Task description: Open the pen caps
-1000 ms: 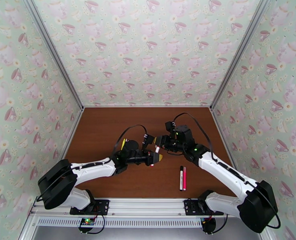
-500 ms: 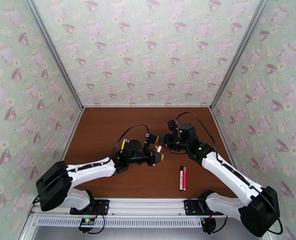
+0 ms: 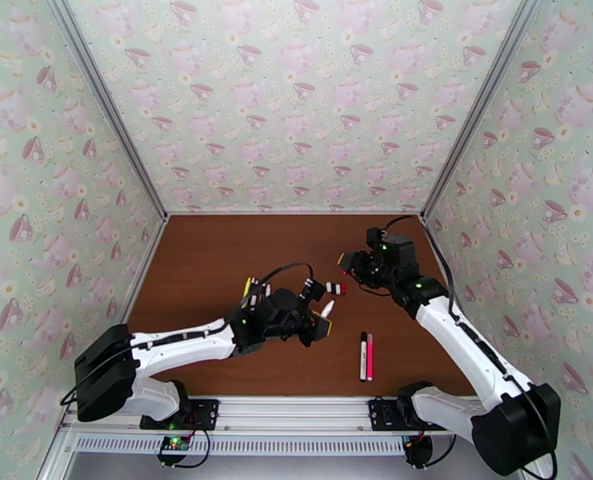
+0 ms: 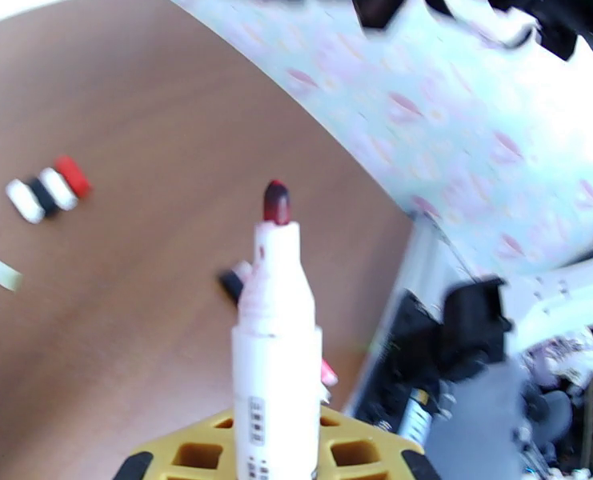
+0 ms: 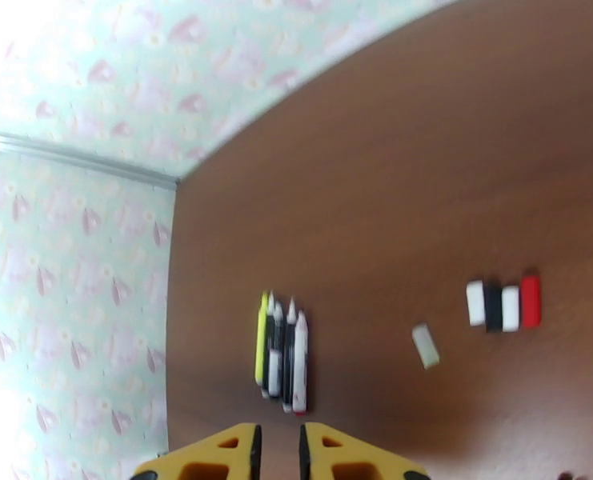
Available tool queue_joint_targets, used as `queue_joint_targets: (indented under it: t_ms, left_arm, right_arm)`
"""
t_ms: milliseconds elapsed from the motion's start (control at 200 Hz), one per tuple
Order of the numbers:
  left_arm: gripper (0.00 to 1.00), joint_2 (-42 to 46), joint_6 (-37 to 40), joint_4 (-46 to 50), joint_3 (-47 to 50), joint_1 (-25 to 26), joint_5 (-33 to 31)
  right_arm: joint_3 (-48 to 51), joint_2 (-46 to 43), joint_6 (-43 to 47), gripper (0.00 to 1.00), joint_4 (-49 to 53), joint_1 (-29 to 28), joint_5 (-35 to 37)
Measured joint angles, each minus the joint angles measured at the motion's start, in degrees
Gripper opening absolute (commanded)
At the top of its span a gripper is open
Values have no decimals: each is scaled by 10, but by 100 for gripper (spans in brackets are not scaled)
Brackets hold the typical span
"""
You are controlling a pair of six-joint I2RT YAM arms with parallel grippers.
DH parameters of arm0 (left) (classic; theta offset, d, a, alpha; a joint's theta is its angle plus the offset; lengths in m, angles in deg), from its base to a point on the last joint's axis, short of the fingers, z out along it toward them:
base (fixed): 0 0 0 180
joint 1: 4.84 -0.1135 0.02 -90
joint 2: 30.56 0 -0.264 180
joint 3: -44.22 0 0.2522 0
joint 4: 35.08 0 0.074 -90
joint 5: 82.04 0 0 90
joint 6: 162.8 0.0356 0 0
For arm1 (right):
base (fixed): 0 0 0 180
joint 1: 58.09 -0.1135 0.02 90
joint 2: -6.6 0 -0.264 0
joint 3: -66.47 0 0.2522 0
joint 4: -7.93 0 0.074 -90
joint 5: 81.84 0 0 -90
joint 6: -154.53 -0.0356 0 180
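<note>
My right gripper's cap will next be lowered and released at the open spot beside the red cap ending the row, since the tabletop is bare past it.
My left gripper [image 3: 322,317] is shut on a white-barrelled pen [image 4: 276,358] whose dark red tip [image 4: 276,202] is bare. My right gripper [image 3: 346,266] hangs apart from it, up and to the right, with a small red cap [image 3: 343,273] at its tip. In the right wrist view its fingers [image 5: 246,451] stand close together and the cap is hidden. A row of loose caps [image 3: 334,289], white, black, white and red, lies on the table between the grippers; the same caps [image 5: 504,304] show from the right wrist. One more pale cap [image 5: 425,346] lies beside the row.
Several pens [image 5: 282,354], one yellow, lie side by side at the left, partly under my left arm. A black-ended pen and a pink pen [image 3: 366,356] lie capped near the front right. Patterned walls close in the brown table [image 3: 208,250] on three sides.
The grippers met at the pen before; now the right gripper has pulled away up and right with the red cap, and the left gripper has moved down and right with the pen.
</note>
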Motion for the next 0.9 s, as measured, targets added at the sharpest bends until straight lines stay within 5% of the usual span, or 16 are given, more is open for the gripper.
queue_joint_targets:
  t_ms: [506,901]
  left_arm:
    - [3,77,-66,-45,65,-82,21]
    - [3,83,-81,-49,79,-86,15]
  right_arm:
    - [1,151,195,10,43,62,-17]
    - [-65,315,301,14,111,98,-16]
